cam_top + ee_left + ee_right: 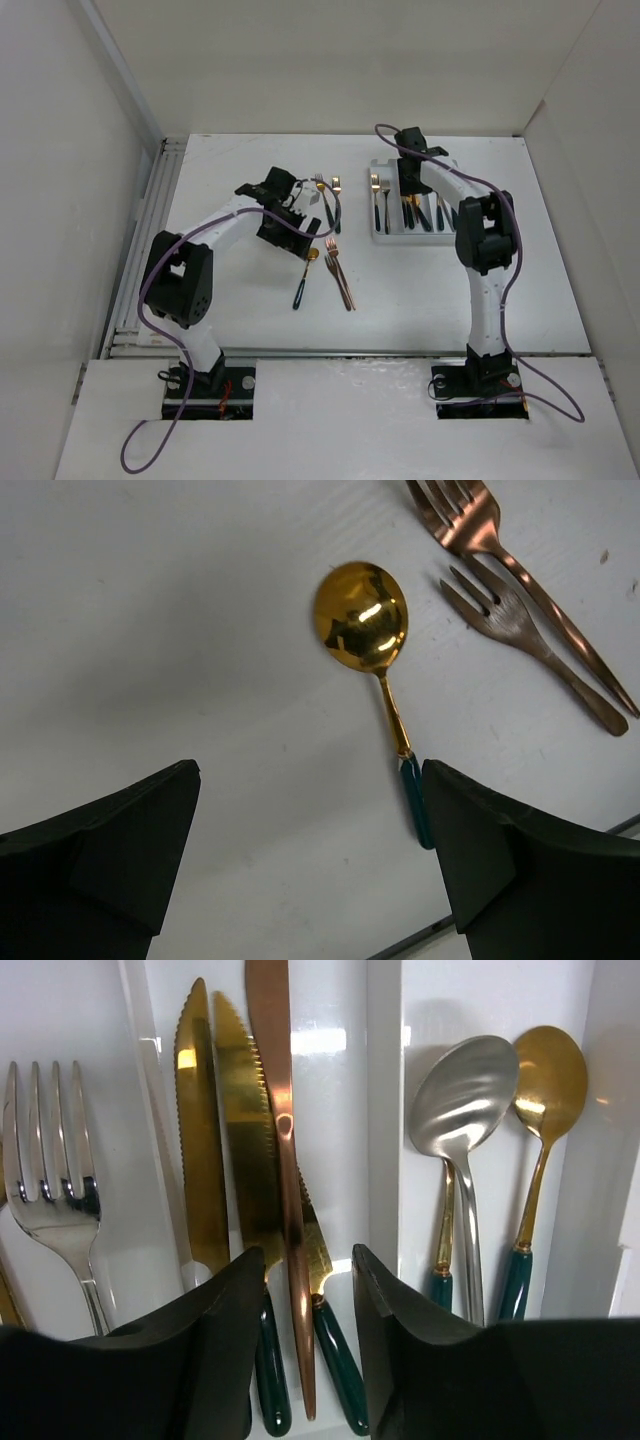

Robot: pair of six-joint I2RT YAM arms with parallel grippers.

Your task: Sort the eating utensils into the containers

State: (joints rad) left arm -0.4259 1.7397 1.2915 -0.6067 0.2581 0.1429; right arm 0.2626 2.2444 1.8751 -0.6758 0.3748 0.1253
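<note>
My left gripper shifts back and to the right in its wrist view next, then lowers onto the spoon's dark green handle [300, 291] [413, 792], off-center beside one finger.
A gold spoon [306, 272] with a dark green handle lies on the table beside two copper forks [341, 272]. My left gripper [292, 228] hovers just above them, open and empty. In the left wrist view the spoon [364, 617] lies ahead of the gripper [310, 870], with its handle end by the right finger [520, 870] and the copper forks [520, 620] to the right. My right gripper [408, 182] is over the white tray [378, 236]. In the right wrist view it [305, 1300] is open, straddling a copper knife [280, 1110] that lies in the middle compartment.
Two more gold utensils with dark handles [328, 198] lie behind my left gripper. In the tray, a silver fork [55, 1200] is in the left compartment, gold knives [225, 1140] in the middle, and a silver spoon [460, 1100] and a gold spoon [548, 1075] in the right.
</note>
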